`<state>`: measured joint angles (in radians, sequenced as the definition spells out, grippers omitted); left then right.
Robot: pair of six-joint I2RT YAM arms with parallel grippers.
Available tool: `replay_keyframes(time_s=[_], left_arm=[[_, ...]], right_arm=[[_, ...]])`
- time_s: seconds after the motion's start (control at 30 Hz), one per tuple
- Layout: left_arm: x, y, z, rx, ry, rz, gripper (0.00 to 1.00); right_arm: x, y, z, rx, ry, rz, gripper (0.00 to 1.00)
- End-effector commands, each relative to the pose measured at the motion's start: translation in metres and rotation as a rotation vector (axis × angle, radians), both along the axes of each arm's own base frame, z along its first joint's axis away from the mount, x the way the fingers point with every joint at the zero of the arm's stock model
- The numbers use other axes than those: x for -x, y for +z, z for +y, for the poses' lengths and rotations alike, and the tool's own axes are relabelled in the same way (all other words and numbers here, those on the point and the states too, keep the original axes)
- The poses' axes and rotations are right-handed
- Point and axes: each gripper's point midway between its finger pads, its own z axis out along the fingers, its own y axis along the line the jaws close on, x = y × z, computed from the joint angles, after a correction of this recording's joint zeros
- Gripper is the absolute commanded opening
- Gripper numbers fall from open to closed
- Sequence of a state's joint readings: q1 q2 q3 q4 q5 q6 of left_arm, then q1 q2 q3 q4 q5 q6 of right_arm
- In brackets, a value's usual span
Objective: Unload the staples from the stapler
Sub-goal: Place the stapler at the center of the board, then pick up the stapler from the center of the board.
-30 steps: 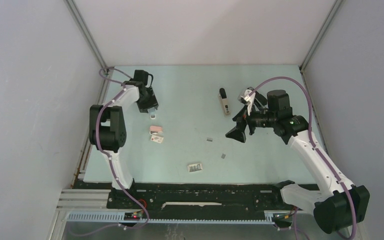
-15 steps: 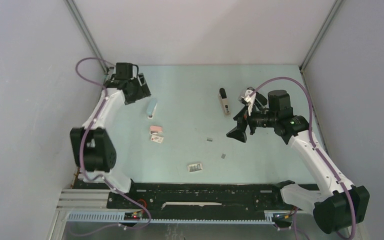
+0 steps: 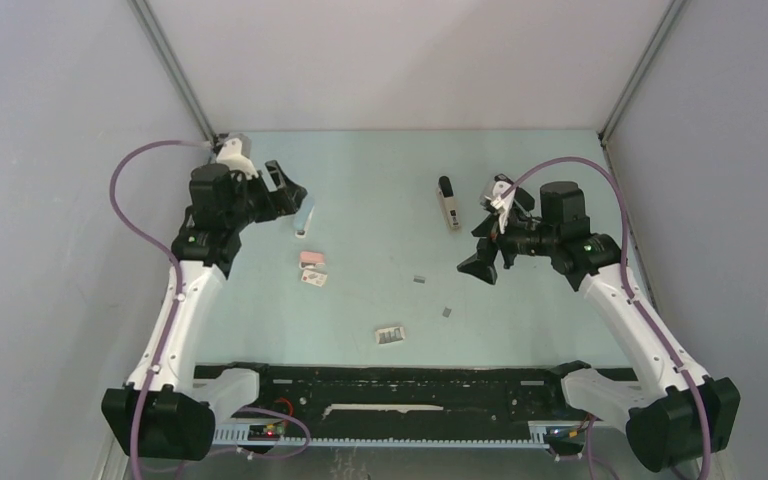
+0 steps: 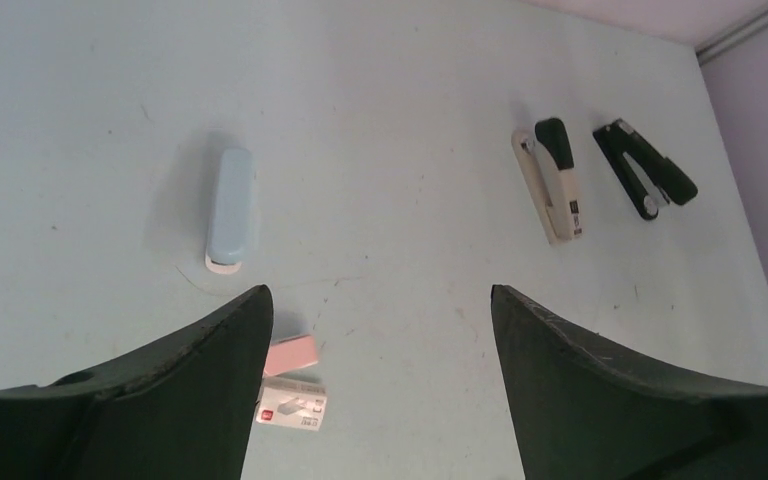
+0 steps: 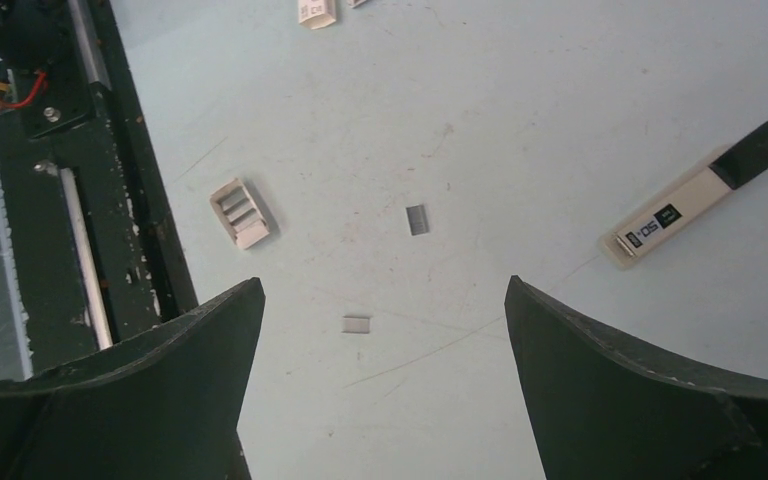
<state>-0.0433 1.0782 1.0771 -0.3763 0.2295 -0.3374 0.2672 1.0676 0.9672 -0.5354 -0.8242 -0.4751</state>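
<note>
My right gripper should next move outward, turn and go down to close on the cream and black stapler's middle [image 3: 447,198] [image 5: 712,186], because the stapler lies at a slant across the wrist view.
A light blue stapler [image 3: 304,215] lies shut on the table, also in the left wrist view [image 4: 232,208]. My left gripper [image 3: 285,190] hovers just left of it, open and empty [image 4: 378,292]. A cream and black stapler [image 3: 448,203] [image 5: 695,195] lies at the back centre, with a black stapler [image 4: 645,170] to its right. Two short strips of staples [image 5: 417,219] [image 5: 356,323] lie loose mid-table [image 3: 419,279] [image 3: 446,312]. My right gripper [image 3: 480,258] hangs above them, open with nothing between its fingers [image 5: 382,282].
A small pink block [image 3: 311,258] and a white staple box [image 3: 314,278] lie below the blue stapler. A white slotted plastic piece [image 3: 390,334] rests near the front. The black base rail [image 5: 80,200] runs along the table's near edge.
My left gripper opened, let go of the light blue stapler and drew back to the left, leaving it flat on the table. The right arm barely moved.
</note>
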Motion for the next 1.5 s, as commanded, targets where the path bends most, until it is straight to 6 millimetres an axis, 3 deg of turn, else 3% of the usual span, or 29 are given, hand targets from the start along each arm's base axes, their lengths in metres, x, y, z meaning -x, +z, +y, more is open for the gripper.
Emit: replay_keyframes(time_s=[0.0, 0.23, 0.47, 0.73, 1.03, 1.27, 1.47], left_arm=[[0.012, -0.002, -0.010, -0.021, -0.093, -0.062, 0.85], [0.016, 0.005, -0.010, -0.014, -0.087, -0.078, 0.90], [0.017, 0.003, -0.006, -0.025, -0.068, -0.069, 0.94], [0.019, 0.003, -0.004, -0.033, -0.062, -0.067, 0.96], [0.022, 0.004, -0.006, -0.022, -0.068, -0.064, 1.00], [0.022, 0.004, -0.006, -0.025, -0.068, -0.065, 1.00], [0.023, 0.005, -0.006, -0.024, -0.072, -0.065, 1.00]], right_arm=[[-0.015, 0.012, -0.007, 0.013, -0.042, -0.107, 1.00], [-0.038, 0.021, -0.012, 0.038, -0.103, -0.198, 1.00], [-0.076, 0.038, -0.013, 0.009, -0.213, -0.253, 1.00], [-0.115, 0.043, -0.003, 0.009, -0.247, -0.136, 1.00], [-0.165, 0.014, -0.004, 0.138, -0.333, 0.102, 1.00], [-0.205, -0.036, -0.002, 0.220, -0.434, 0.313, 1.00], [-0.235, -0.071, -0.001, 0.250, -0.529, 0.348, 1.00]])
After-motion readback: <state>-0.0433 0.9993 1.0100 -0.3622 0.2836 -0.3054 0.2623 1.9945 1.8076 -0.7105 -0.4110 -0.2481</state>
